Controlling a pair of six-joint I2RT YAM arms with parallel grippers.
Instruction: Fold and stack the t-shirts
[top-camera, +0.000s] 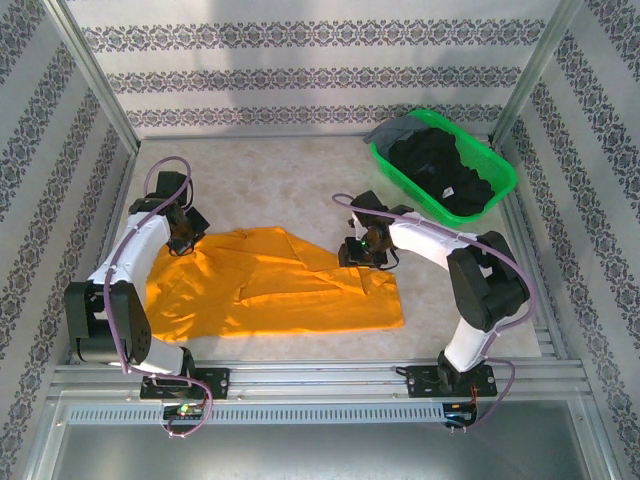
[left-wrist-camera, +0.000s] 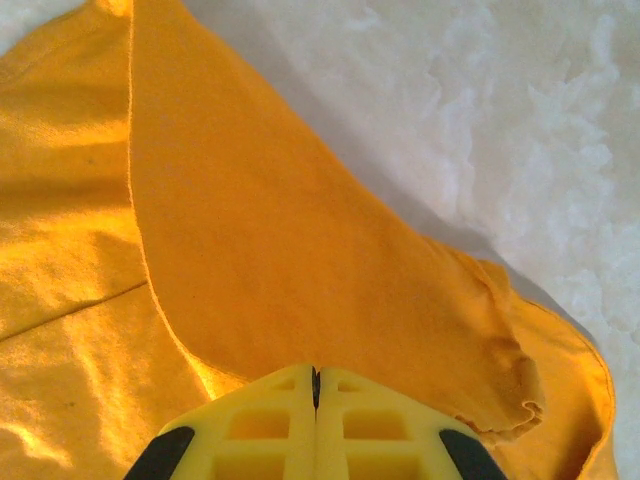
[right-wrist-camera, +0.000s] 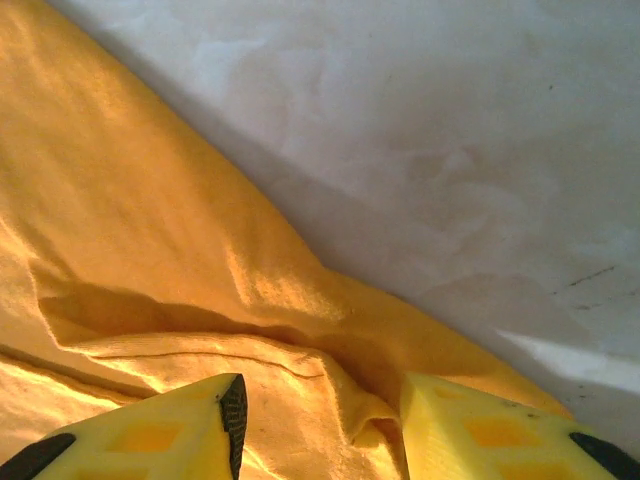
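My right gripper shifts slightly sideways over the raised end of the t-shirt's hem fold (top-camera: 362, 270) (right-wrist-camera: 368, 418) next, then closes, because that end lies off-centre against one open finger.
A bright orange-yellow t-shirt (top-camera: 270, 290) lies spread on the table between the arms, partly folded with a flap across its middle. My left gripper (top-camera: 183, 240) is at the shirt's far left corner, shut on the cloth. In the left wrist view the yellow jaws (left-wrist-camera: 315, 372) meet, and a flap of the orange t-shirt (left-wrist-camera: 280, 230) rises from their tips. My right gripper (top-camera: 358, 255) is low over the shirt's far right edge. Its jaws (right-wrist-camera: 322, 395) stand apart over a wrinkled fold of the orange cloth (right-wrist-camera: 150, 230). Black and dark grey t-shirts (top-camera: 445, 175) are piled in the basket.
A green plastic basket (top-camera: 400, 175) stands at the far right corner, a grey shirt (top-camera: 395, 130) hanging over its far rim. Patterned walls with metal posts close in three sides. Bare pale tabletop (top-camera: 270, 180) lies beyond the orange shirt.
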